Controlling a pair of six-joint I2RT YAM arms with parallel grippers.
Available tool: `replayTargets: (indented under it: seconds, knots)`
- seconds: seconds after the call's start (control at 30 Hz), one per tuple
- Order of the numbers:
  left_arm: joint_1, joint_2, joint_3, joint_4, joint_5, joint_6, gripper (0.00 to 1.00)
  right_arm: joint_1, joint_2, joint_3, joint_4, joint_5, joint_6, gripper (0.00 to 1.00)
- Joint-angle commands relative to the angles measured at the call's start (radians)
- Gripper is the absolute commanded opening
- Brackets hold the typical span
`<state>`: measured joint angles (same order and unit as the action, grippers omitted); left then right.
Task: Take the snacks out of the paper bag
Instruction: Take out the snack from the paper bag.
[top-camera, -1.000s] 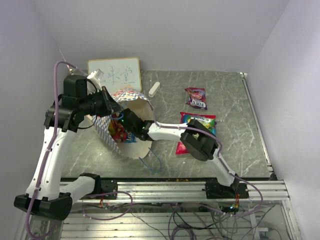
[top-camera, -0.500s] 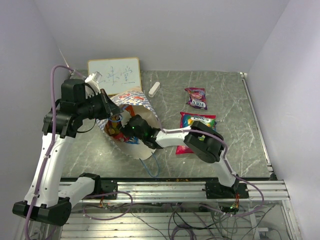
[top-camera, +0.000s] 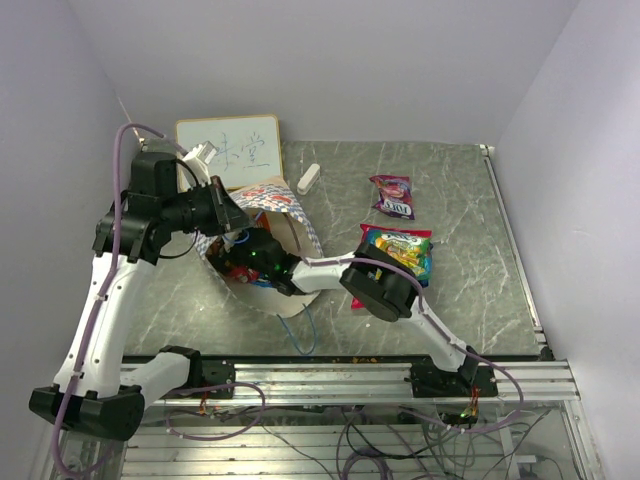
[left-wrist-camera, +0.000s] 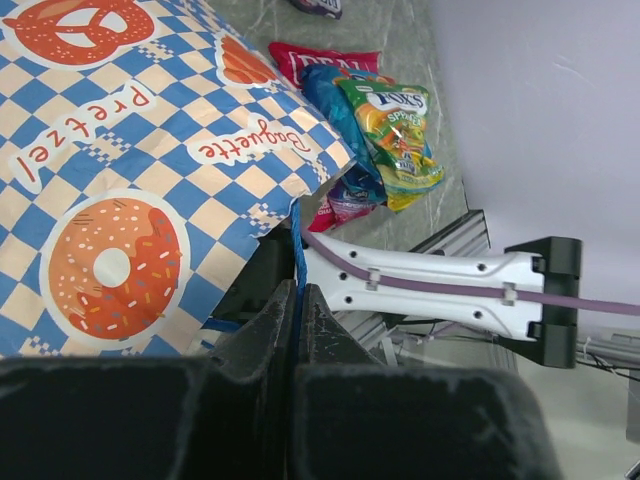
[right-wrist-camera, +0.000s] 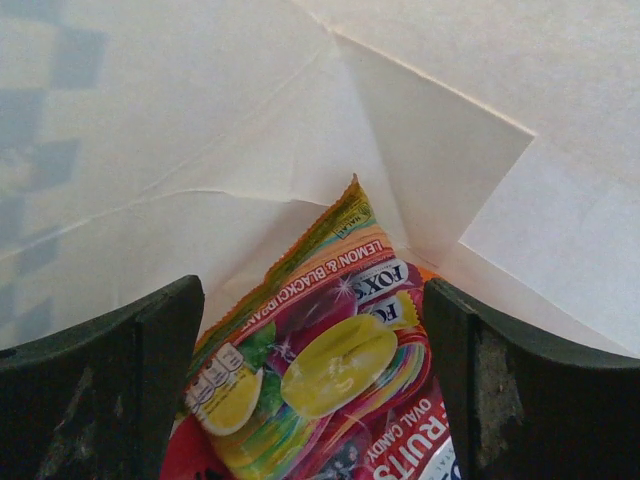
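The packet's pointed end (right-wrist-camera: 328, 282) is already between the open fingers of the right gripper, so the gripper should next ease slightly deeper into the bag and close on that end.
The paper bag (top-camera: 290, 215) lies on its side at the left of the table, mouth facing the arms. Its blue-and-white checked side (left-wrist-camera: 130, 150) fills the upper left of the left wrist view. My left gripper (top-camera: 232, 215) is shut on the bag's thin blue cord handle (left-wrist-camera: 296, 250) and holds the mouth up. My right gripper (top-camera: 250, 262) is inside the bag, open. A shiny red, yellow and green snack packet (right-wrist-camera: 330, 370) lies between its fingers (right-wrist-camera: 100, 390) against the cream inner wall (right-wrist-camera: 200, 120). More snacks lie outside: a green-yellow packet (top-camera: 402, 246) on a blue one, and a small pink-red one (top-camera: 392, 195).
A white framed writing board (top-camera: 230, 148) leans behind the bag. A small white oblong block (top-camera: 308, 178) lies beside it. The right arm's white link (left-wrist-camera: 430, 285) crosses just past the bag's mouth. A metal rail (top-camera: 510, 250) borders the table's right edge.
My right gripper has opened wide and reached further into the bag. The left gripper stayed shut on the handle and shifted a little, keeping the mouth raised.
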<state>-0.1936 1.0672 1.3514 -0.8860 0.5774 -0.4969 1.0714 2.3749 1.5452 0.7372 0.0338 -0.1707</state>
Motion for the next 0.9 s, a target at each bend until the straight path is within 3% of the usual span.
replayTargets:
  seconds: [0.0,0.1,0.23,0.3,0.4,0.67,0.7,0.87]
  knots:
    - [-0.006,0.010,0.030,0.017,0.081,0.028,0.07,0.007,0.076,0.092,-0.020,0.064,-0.053,0.92]
    - [-0.006,0.010,0.026,0.014,0.086,0.030,0.07,0.007,0.112,0.129,-0.050,0.100,-0.068,0.93]
    - [-0.006,0.007,0.029,-0.007,0.071,0.039,0.07,0.007,0.156,0.188,-0.146,0.212,-0.064,0.85]
    - [-0.006,0.003,0.031,-0.029,0.051,0.043,0.07,0.006,0.171,0.210,-0.193,0.262,-0.067,0.76]
    - [-0.006,-0.004,0.041,-0.064,0.009,0.051,0.07,0.005,0.157,0.197,-0.192,0.318,-0.083,0.53]
    - [-0.006,-0.023,0.045,-0.098,-0.093,0.023,0.07,0.001,0.083,0.151,-0.141,0.294,-0.143,0.04]
    - [-0.006,-0.024,0.045,-0.098,-0.100,0.021,0.07,0.001,0.074,0.146,-0.132,0.283,-0.153,0.00]
    - [-0.006,-0.021,0.057,-0.106,-0.152,0.008,0.07,0.003,-0.005,0.066,-0.047,0.208,-0.179,0.00]
